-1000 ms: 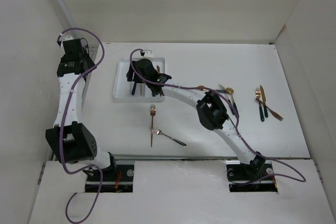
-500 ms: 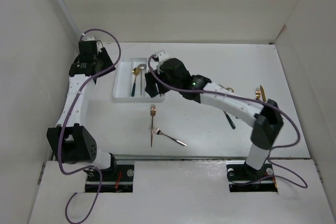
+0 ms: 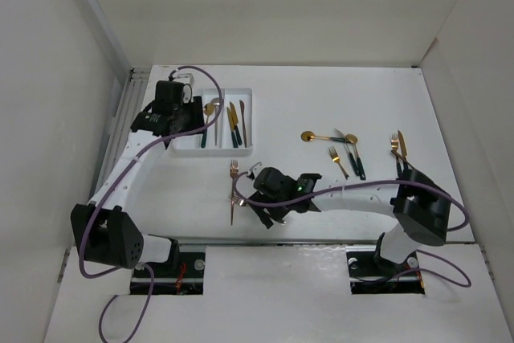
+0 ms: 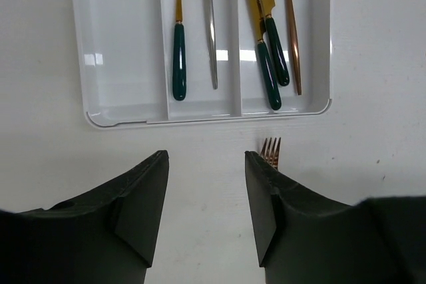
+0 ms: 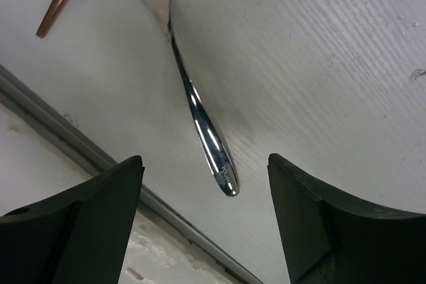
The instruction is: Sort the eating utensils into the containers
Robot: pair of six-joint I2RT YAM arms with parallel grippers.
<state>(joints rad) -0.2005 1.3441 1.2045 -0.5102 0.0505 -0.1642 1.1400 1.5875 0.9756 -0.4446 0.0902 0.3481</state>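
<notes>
My fingers are above only the tail end of the silver fork's handle (image 5: 198, 112), so my right gripper will move down along the fork's handle toward the fork's teeth next.
The white three-compartment tray (image 3: 225, 151) lies at the back left; in the left wrist view (image 4: 120, 44) its left compartment is bare. The middle one holds a green-handled gold spoon (image 4: 178, 51) and a silver utensil (image 4: 210, 31). The right one holds two green-handled gold knives (image 4: 266, 51) and a copper one (image 4: 291, 38). My left gripper (image 3: 191, 118) hangs open and empty over the tray's left side. My right gripper (image 3: 259, 213) is open, its jaws either side of a silver fork's handle (image 5: 200, 124) without touching it. A copper fork (image 3: 234, 182) lies beside it.
More utensils lie on the right: a gold spoon (image 3: 315, 136), a small gold fork (image 3: 337, 158), green-handled pieces (image 3: 355, 162), and a pair (image 3: 399, 146) partly under my right arm's elbow. The table's front edge and metal rail (image 5: 80, 144) run just below the right gripper.
My right arm has pulled back from the tray to the near table over the silver fork, leaving knives in the right compartment. My left arm has swung right, over the tray.
</notes>
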